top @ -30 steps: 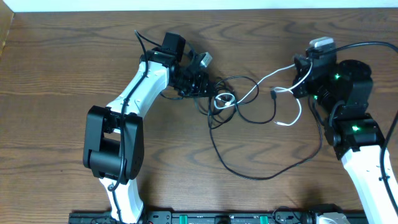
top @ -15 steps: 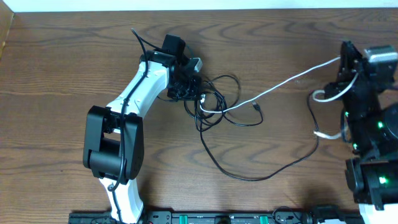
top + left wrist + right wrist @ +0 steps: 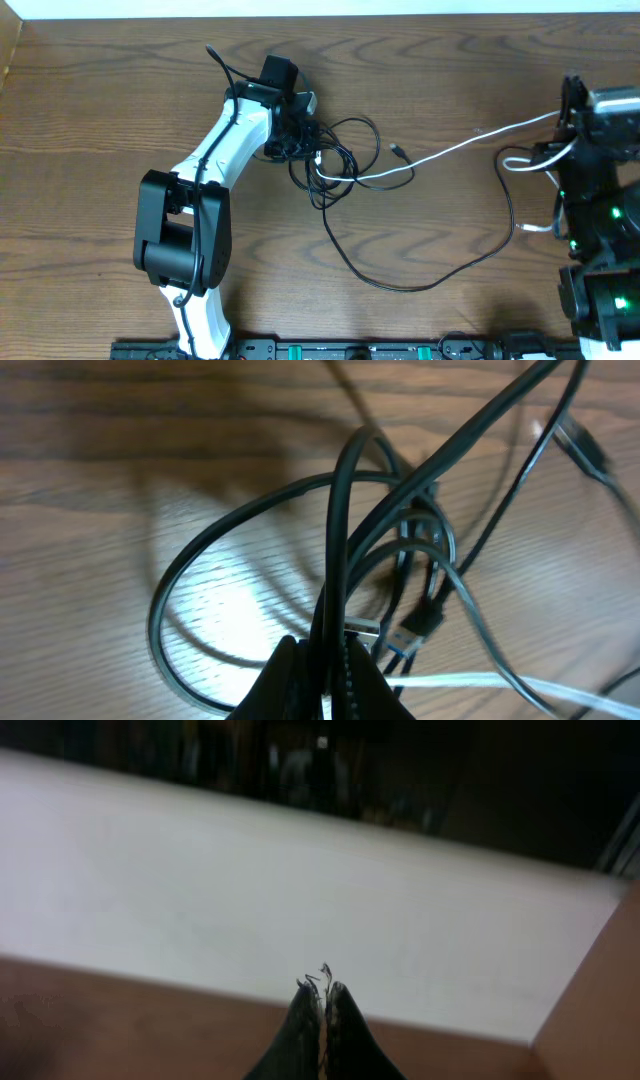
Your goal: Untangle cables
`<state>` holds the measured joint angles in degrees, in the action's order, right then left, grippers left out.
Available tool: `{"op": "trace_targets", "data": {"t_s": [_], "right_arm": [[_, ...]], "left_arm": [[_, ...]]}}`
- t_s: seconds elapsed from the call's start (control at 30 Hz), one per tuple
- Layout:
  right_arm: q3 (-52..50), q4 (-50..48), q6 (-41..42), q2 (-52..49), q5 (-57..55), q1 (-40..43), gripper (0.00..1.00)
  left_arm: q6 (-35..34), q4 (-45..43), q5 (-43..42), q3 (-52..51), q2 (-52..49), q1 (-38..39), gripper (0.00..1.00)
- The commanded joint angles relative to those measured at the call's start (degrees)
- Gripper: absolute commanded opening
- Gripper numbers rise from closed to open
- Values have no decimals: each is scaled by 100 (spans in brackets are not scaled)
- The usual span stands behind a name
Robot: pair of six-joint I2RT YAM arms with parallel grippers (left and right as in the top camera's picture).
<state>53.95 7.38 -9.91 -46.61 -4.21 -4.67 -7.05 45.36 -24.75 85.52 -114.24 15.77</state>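
Observation:
I will next lower my right gripper, tilt its fingers down from the wall, and move it toward the knot (image 3: 335,172) to let go of the white cable, because the white cable is almost tight.
The cables lie tangled at the table's middle. My left gripper (image 3: 300,132) is shut on a black cable (image 3: 345,150) at the knot; in the left wrist view my jaws (image 3: 325,665) pinch a black cable (image 3: 335,540) among several loops. A plug end (image 3: 420,625) lies beside them. The white cable (image 3: 460,148) runs almost taut from the knot to my right gripper (image 3: 566,112), which is shut on it at the far right. It also shows in the left wrist view (image 3: 480,682). The right wrist view shows my shut jaws (image 3: 322,992) pointing at a wall. A second black cable (image 3: 400,285) sweeps in a long loop toward the front.
The wooden table (image 3: 100,100) ends at a white wall (image 3: 250,870) at the back. Loose white loops (image 3: 525,162) hang by the right arm. A black rail (image 3: 350,350) runs along the front edge.
My right gripper has moved far to the right with the white cable, drawing it out nearly straight. The knot and my left gripper have shifted slightly left.

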Motion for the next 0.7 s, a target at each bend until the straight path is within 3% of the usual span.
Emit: {"op": "trace_targets", "data": {"t_s": [0.0, 0.3, 0.4, 0.53, 0.67], "right_arm": [[81, 313, 144, -420, -125, 61, 1], [81, 1034, 155, -1606, -31, 61, 1], [81, 1152, 181, -1869, 96, 61, 1], [81, 1467, 282, -2363, -144, 181, 1], [81, 1646, 337, -2570, -422, 387, 1]], "left_arm": [[273, -74, -822, -44, -63, -50, 7], [1799, -90, -3506, -44, 162, -378, 7], [1790, -131, -3292, -44, 162, -459, 7], [1416, -125, -2114, -44, 162, -476, 8], [1403, -129, -1731, -44, 162, -476, 8]]}}
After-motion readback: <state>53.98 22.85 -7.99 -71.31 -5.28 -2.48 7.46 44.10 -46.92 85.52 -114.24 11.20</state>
